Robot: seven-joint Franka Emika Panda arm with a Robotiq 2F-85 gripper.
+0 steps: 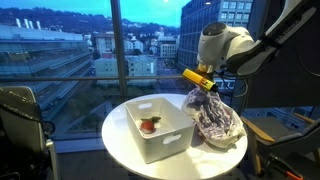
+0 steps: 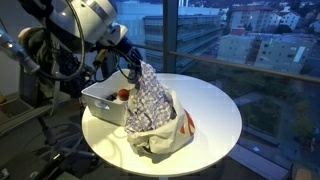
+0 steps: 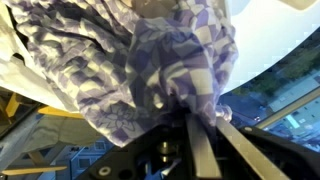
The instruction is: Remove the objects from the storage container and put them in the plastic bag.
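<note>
My gripper moves down toward the open plastic bag below it next and releases the checkered cloth [image 1: 212, 115], because the cloth's upper part still hangs above the bag's rim.
A white storage container [image 1: 165, 150] stands on the round white table [image 1: 120, 145], and it also shows in an exterior view [image 2: 98, 104]. A small red object [image 1: 150, 124] [image 2: 124, 95] lies inside it. My gripper [image 1: 207, 88] [image 2: 133, 66] is shut on a purple-and-white checkered cloth [image 1: 212, 115] [image 2: 148, 98] and holds it by its top. The cloth hangs down into the crumpled white plastic bag [image 1: 226, 140] [image 2: 170, 137] next to the container. In the wrist view the cloth [image 3: 150, 60] fills the frame, pinched between the fingers [image 3: 200, 118].
The table [image 2: 215, 115] is small and stands against a big window. A dark chair [image 1: 20, 120] stands beside it. The arm and its cables [image 2: 60, 45] hang over the bag side.
</note>
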